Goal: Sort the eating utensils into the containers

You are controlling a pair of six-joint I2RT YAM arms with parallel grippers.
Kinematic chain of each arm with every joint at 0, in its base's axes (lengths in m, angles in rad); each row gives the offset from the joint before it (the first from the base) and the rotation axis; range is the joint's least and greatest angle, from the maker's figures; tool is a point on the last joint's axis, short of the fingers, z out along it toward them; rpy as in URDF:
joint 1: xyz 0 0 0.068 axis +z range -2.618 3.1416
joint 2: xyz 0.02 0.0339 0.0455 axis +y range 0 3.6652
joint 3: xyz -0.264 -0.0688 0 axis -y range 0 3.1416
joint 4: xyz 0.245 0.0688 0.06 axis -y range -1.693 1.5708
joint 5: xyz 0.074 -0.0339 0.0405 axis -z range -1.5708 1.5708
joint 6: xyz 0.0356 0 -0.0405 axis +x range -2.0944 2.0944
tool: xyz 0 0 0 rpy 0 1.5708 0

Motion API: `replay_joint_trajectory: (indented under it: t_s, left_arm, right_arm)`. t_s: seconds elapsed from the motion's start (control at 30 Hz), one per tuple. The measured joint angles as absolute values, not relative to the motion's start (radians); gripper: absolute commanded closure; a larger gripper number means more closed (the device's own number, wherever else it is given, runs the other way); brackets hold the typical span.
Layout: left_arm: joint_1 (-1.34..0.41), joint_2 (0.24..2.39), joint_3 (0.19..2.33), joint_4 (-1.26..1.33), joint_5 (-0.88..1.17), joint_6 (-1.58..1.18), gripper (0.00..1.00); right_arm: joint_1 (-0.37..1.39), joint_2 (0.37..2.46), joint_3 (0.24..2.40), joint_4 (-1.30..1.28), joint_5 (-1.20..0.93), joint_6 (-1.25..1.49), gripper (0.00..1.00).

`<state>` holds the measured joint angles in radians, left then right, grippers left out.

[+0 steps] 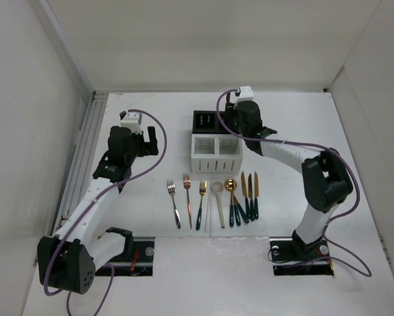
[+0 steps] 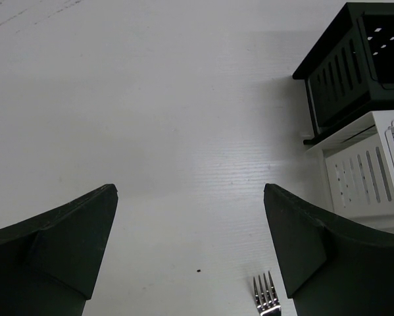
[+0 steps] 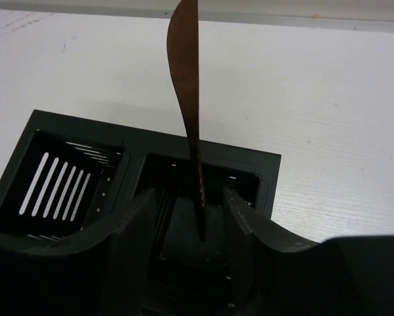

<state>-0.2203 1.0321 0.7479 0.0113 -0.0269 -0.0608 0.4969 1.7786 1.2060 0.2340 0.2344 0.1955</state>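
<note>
The bare table leaves room for both fingers at the silver fork's handle, so my left gripper should next move back, to the right in the top view and down onto it.
The black caddy (image 1: 206, 120) stands behind the white caddy (image 1: 216, 155) at mid-table. My right gripper (image 3: 191, 204) hangs open over the black caddy's (image 3: 72, 141) right compartment. A copper knife (image 3: 187, 99) stands blade-up in that compartment between the fingers, with a gap on each side. Near the front lies a row of utensils: a silver fork (image 1: 174, 204), a copper fork (image 1: 187, 197), a gold fork (image 1: 201, 204), a cream spoon (image 1: 218, 201), a gold spoon (image 1: 230, 197) and three knives (image 1: 250, 194). My left gripper (image 2: 190, 217) is open and empty above bare table, with the silver fork's tines (image 2: 266, 295) just below it.
White walls enclose the table on three sides. A ribbed rail (image 1: 85, 151) runs along the left edge. In the left wrist view the black caddy (image 2: 354, 66) and the white caddy (image 2: 364, 171) stand at the right edge. The arm bases sit at the near edge.
</note>
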Motion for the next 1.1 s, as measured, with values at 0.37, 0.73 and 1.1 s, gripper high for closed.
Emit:
replay_joint_trajectory:
  t_s: [0.37, 0.73, 1.1]
  left_arm:
    - [-0.221, 1.036, 0.755, -0.017, 0.036, -0.021, 0.19]
    - [-0.293, 1.098, 0.815, -0.123, 0.044, -0.14, 0.26]
    - [-0.562, 1.197, 0.808, -0.337, -0.057, -0.394, 0.36]
  right_arm:
    - [0.503, 1.476, 1.209, 0.164, 0.341, 0.208, 0.06]
    - [0.693, 1.204, 1.194, 0.033, 0.706, 0.247, 0.0]
    - [0.82, 1.206, 1.194, -0.44, 0.832, 0.576, 0.0]
